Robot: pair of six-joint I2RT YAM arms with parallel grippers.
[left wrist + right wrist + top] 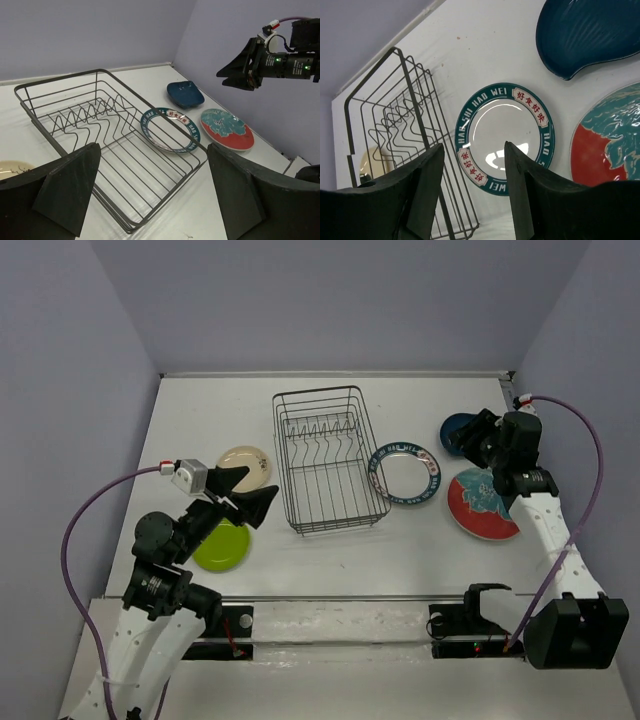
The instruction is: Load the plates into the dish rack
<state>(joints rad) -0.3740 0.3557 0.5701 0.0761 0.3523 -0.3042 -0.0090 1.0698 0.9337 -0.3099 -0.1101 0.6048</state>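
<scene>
The tabletop beside the dark blue plate's wall-side edge is bare and leaves room for a finger. My right gripper should next move down toward the side and onto that edge.
The dish rack (325, 460) stands mid-table, a dark wire basket with nothing in it. The cream plate (245, 468) and the lime green plate (222, 545) lie flat to its left. On its right lie the white teal-rimmed plate (407, 472), the red plate (482, 505) and the dark blue plate (460, 430). My left gripper (258, 483) hangs wide open and empty between the cream and green plates, facing the rack (60, 79). Open and empty, my right gripper (470, 443) hovers over the blue and red plates, and its fingers frame the teal-rimmed plate (502, 125).
Lilac walls close the table at the back and on both sides. The arm bases and a rail run along the near edge. A purple cable loops out from each arm.
</scene>
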